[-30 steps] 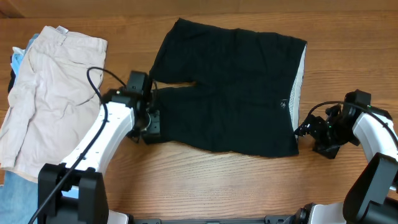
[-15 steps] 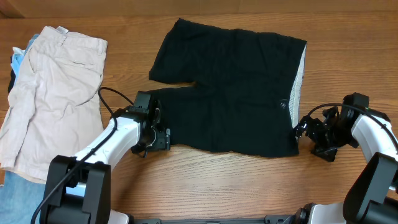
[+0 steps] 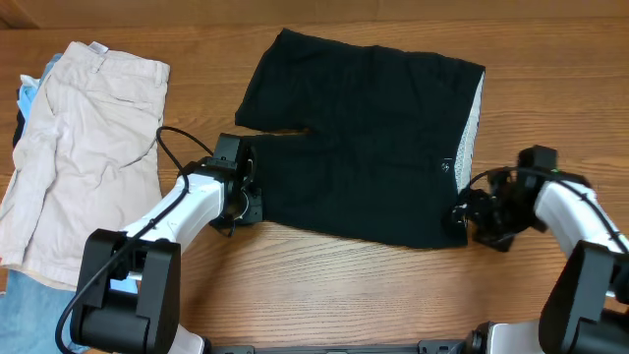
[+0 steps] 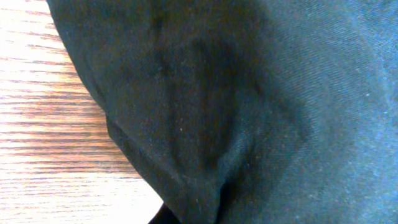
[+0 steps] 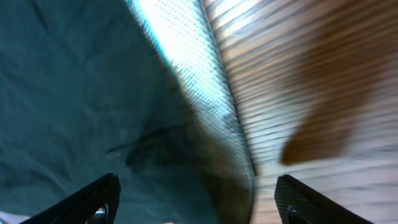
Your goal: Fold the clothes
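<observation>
The left gripper will next go up, carry the near hem outward and let go of it over the far leg's end (image 3: 276, 87), because that leg lies flat outward of the hem.
The black shorts (image 3: 364, 138) lie spread flat mid-table, legs to the left, with the pale waistband lining (image 3: 475, 123) at the right. My left gripper (image 3: 248, 197) is closed on the near leg's hem. In the left wrist view black fabric (image 4: 249, 93) fills most of the frame, with bare wood at the left, and bunches into a fold at the jaws (image 4: 205, 214), hiding the fingers. My right gripper (image 3: 460, 218) is at the near waistband corner. In the right wrist view its fingers are wide open (image 5: 199, 202) and straddle the lining edge (image 5: 193, 68).
Beige shorts (image 3: 88, 147) lie at the far left on top of light blue garments (image 3: 27, 93). The wooden table (image 3: 324, 285) shows in front of the shorts and to the right of the waistband.
My left gripper went down to the near leg's hem and closed on it. My right gripper moved left onto the waistband corner.
</observation>
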### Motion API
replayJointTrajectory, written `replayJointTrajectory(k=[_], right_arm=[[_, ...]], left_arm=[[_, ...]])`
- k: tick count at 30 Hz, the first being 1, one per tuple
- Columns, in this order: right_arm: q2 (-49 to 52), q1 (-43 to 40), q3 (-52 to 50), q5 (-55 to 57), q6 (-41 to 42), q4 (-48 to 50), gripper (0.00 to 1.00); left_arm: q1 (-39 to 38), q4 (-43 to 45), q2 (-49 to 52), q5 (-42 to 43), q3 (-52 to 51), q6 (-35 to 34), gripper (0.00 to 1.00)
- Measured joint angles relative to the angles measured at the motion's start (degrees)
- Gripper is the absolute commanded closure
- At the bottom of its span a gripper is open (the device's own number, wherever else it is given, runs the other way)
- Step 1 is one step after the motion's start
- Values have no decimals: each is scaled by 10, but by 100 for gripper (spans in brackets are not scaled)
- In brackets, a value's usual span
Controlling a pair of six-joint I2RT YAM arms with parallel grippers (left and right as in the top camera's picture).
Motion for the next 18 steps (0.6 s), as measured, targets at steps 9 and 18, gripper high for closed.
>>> replayJointTrajectory(k=[9,18], right_arm=[[-3,13,-24,12,60,-12,96],[-173,0,105,-43,45,-203,96]], left_arm=[[5,-79,30,-8,50,2,96],[38,-249,-4,-51,281,19,96]])
